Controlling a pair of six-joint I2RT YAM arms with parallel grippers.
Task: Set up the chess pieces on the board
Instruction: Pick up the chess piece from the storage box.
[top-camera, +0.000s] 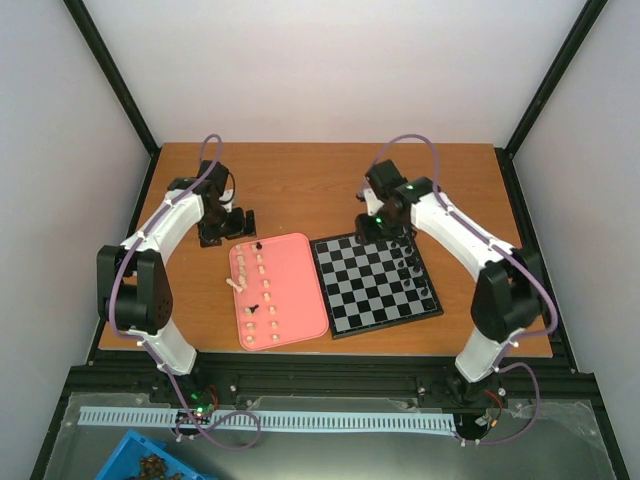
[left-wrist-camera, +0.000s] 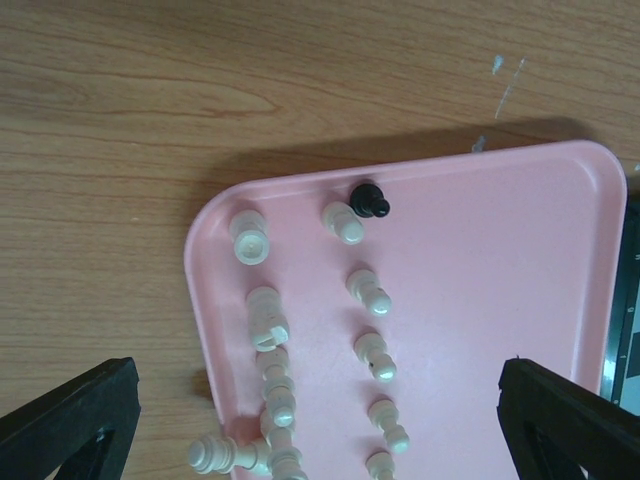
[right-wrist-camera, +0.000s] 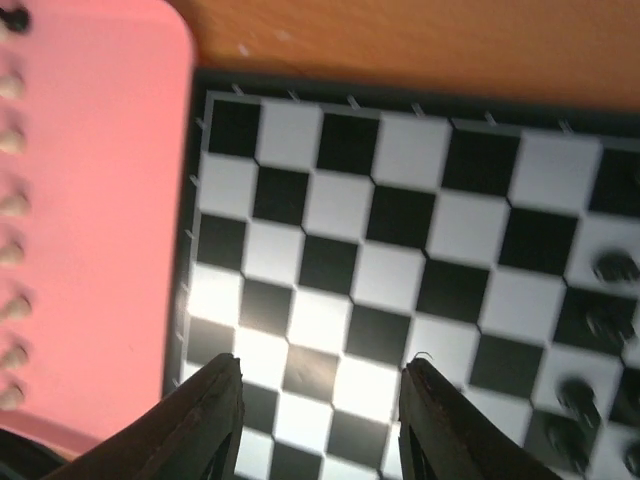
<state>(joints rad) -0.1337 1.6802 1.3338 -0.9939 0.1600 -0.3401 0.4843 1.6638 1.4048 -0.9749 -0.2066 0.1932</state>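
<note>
Next, my right gripper will swing across and lower around the black piece by the tray's far rim, since that piece stands to its left in the top view.
The board (top-camera: 370, 290) lies right of centre, with several black chess pieces (top-camera: 415, 265) standing along its right side. Cream chess pieces (top-camera: 258, 285) stand in two rows on a pink tray (top-camera: 300, 300). My left gripper (top-camera: 228, 228) hovers over the tray's far left corner, open wide (left-wrist-camera: 318, 375) above the cream pieces (left-wrist-camera: 375, 355) and one black piece (left-wrist-camera: 370, 200). A cream piece (left-wrist-camera: 215, 457) lies tipped over the tray's left rim. My right gripper (top-camera: 372, 225) hangs over the board's far left part (right-wrist-camera: 330, 250), open (right-wrist-camera: 322, 362) with nothing between its fingers. Black pieces (right-wrist-camera: 600, 320) show blurred at the right.
The tray (left-wrist-camera: 480, 250) sits directly left of the board, nearly touching it. A second black piece (top-camera: 254, 309) stands lower on the tray. Bare wooden table (top-camera: 300, 185) stretches behind both. Black frame posts border the table's sides.
</note>
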